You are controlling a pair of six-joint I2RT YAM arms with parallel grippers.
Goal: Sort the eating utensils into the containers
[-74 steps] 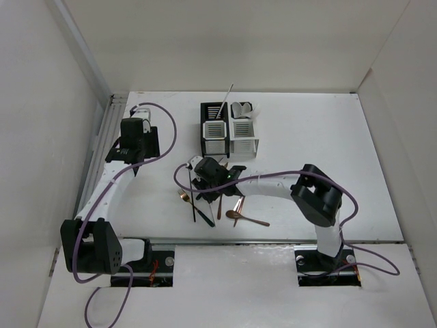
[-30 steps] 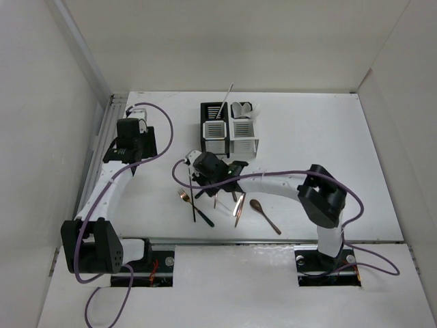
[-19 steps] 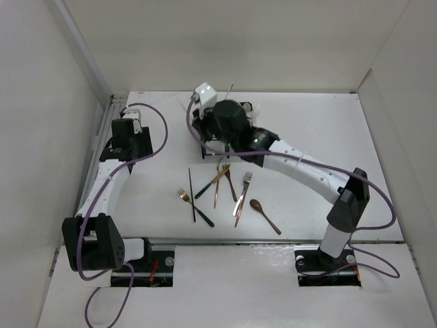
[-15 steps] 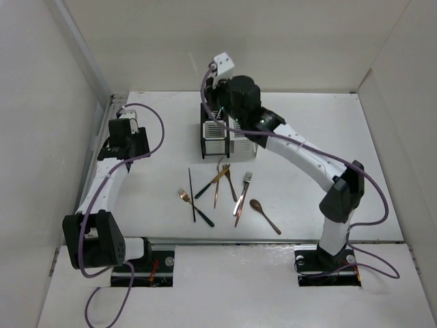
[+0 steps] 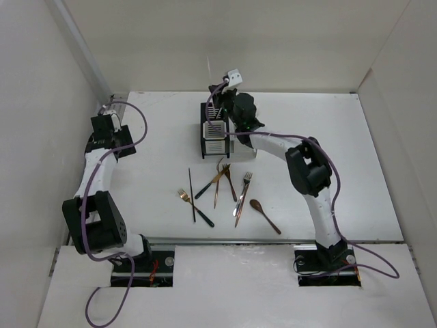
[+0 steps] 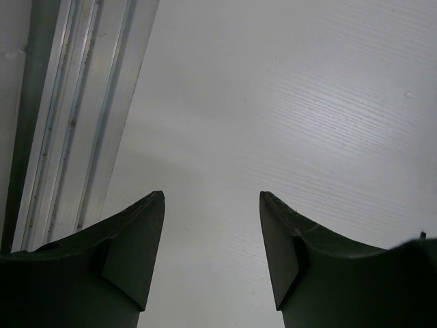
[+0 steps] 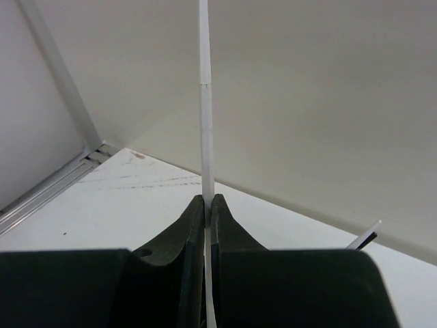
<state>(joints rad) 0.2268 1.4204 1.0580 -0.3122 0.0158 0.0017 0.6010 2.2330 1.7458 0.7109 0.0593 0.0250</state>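
I should next bring the thin white chopstick (image 5: 209, 68) down to the far end of the black caddy with my right gripper, moving slightly toward the white/silver caddy (image 5: 240, 149).
My right gripper (image 5: 218, 102) is shut on a thin white chopstick (image 5: 209, 68) that stands upright above the black caddy (image 5: 212, 137); the same chopstick (image 7: 205, 102) rises between its jaws (image 7: 207, 199) in the right wrist view. The white/silver caddy (image 5: 240, 149) next to it is mostly hidden by the right arm. Several utensils lie in front of the caddies: a black chopstick (image 5: 191, 195), copper forks (image 5: 220, 179), a silver-headed fork (image 5: 242, 195) and a copper spoon (image 5: 264, 214). My left gripper (image 5: 106, 137) is open and empty at the far left, also seen in its wrist view (image 6: 212, 199).
An aluminium rail (image 6: 68, 137) runs along the table's left edge beside my left gripper. White walls enclose the table on three sides. The tip of another utensil (image 7: 365, 237) shows low right in the right wrist view.
My right arm has lifted from the utensil pile and swung back to the caddies with the white chopstick. My left arm has drawn back to the far left edge.
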